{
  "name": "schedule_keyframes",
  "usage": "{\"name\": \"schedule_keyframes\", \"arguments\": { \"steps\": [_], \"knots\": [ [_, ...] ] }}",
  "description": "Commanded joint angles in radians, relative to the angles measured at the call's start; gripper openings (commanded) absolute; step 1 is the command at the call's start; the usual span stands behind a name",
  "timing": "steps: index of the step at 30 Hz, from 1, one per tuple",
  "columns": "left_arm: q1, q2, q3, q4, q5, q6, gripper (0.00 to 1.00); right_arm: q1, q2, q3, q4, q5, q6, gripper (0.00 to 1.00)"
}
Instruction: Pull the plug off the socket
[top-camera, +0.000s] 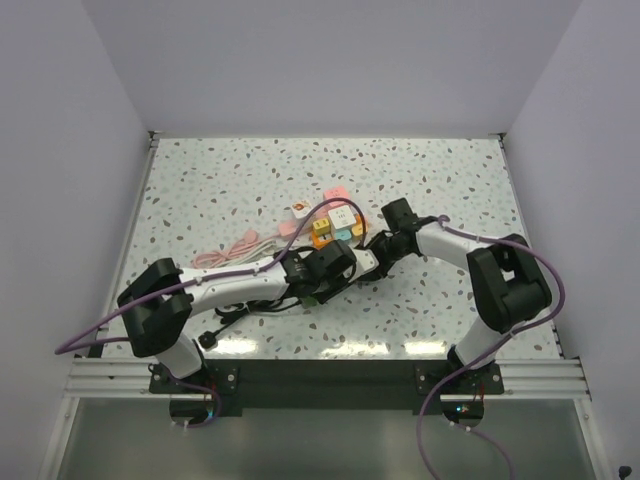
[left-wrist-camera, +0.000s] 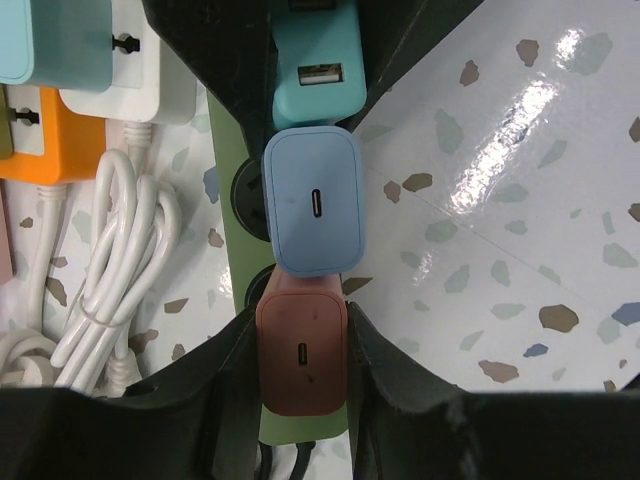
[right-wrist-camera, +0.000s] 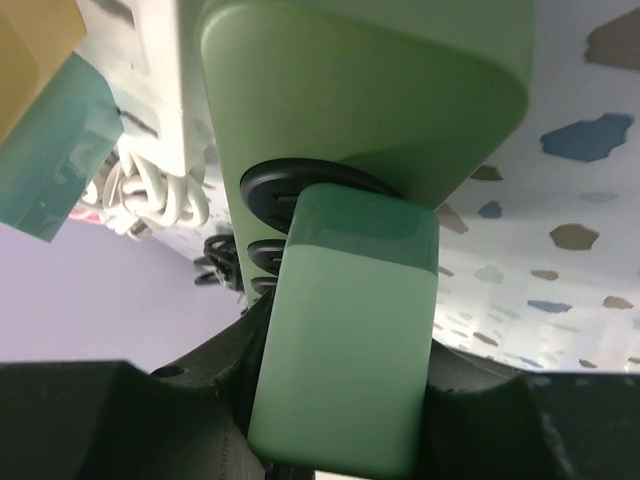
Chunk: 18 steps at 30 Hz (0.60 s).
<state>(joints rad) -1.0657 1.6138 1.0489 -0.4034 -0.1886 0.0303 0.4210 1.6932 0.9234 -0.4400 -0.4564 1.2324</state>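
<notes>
The tabletop beyond the pink cable is bare, so I need to raise my left gripper, carry the terracotta plug outward to that spot, lower it and let it go.
A pale green power strip (left-wrist-camera: 228, 240) lies on the speckled table with three plugs in a row in it. My left gripper (left-wrist-camera: 300, 335) is shut on the terracotta plug (left-wrist-camera: 302, 350) at the strip's near end, a finger pressed on each side. A blue plug (left-wrist-camera: 313, 200) sits in the middle socket. My right gripper (right-wrist-camera: 340, 400) is shut on the teal-green plug (right-wrist-camera: 345, 330), which still sits in its black socket (right-wrist-camera: 290, 185). From above, both grippers meet over the strip (top-camera: 348, 262) at mid-table. That same teal plug (left-wrist-camera: 318, 60) shows between dark fingers in the left wrist view.
Other power strips lie just beyond: an orange one (top-camera: 321, 230), a white one (top-camera: 343, 216) and a pink one (top-camera: 335, 192). A bundled white cable (left-wrist-camera: 110, 270) lies beside the green strip. A pink cable (top-camera: 235, 248) lies to the left.
</notes>
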Motion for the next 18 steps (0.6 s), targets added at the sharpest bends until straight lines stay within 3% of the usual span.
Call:
{"name": "schedule_keyframes", "arguments": {
  "steps": [1,6,10,13,18],
  "knots": [
    [-0.014,-0.167,0.186,0.034,0.113,0.000,0.00,0.005,0.111,-0.038,-0.062,0.249,-0.119,0.00],
    [-0.016,-0.190,0.214,-0.060,0.232,-0.023,0.00,0.006,0.131,-0.031,-0.068,0.262,-0.122,0.00],
    [-0.017,-0.174,0.145,-0.052,0.192,-0.090,0.00,0.010,0.149,-0.006,-0.080,0.277,-0.129,0.00],
    [-0.053,-0.134,0.154,-0.055,0.051,-0.148,0.00,0.015,0.158,0.012,-0.098,0.286,-0.142,0.00],
    [-0.086,-0.057,0.108,0.040,-0.012,-0.147,0.00,0.021,0.149,0.005,-0.077,0.260,-0.149,0.00]
  ]
}}
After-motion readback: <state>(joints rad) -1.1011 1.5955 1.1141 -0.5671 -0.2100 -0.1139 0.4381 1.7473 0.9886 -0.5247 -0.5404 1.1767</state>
